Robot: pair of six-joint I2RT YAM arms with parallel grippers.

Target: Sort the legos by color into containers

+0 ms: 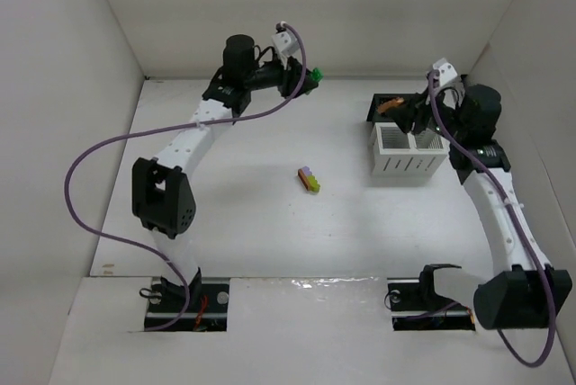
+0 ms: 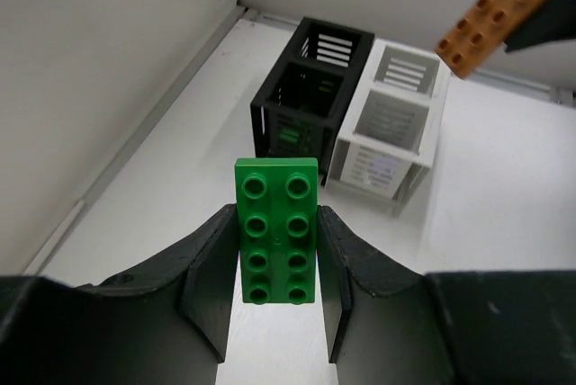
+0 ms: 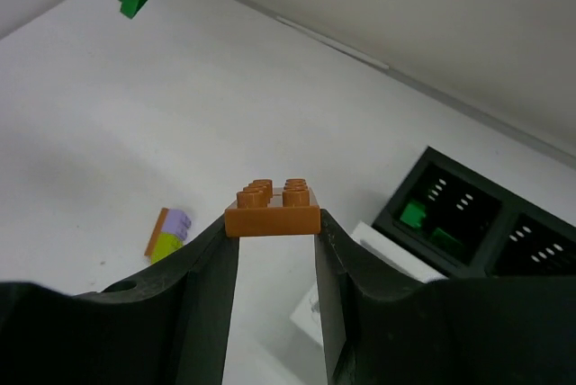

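The white container section farther from the stack is below my right gripper and to its right in the top view, so my right gripper will move across and down over that section next.
My left gripper [image 2: 274,259] is shut on a green lego [image 2: 274,228] and holds it in the air at the back of the table; it shows in the top view [image 1: 316,74]. My right gripper [image 3: 273,223] is shut on an orange lego [image 3: 273,208] above the black bin pair [image 1: 389,106], and that lego also shows in the left wrist view [image 2: 490,21]. A short stack of orange, purple and lime legos [image 1: 310,178] lies mid-table, seen also in the right wrist view [image 3: 167,233]. The white bin pair [image 1: 409,151] stands in front of the black one. Green bricks [image 3: 414,216] lie in a black compartment.
White walls close the table at the back, left and right. Purple cables loop from both arms. The left arm's elbow [image 1: 162,196] stands over the left side of the table.
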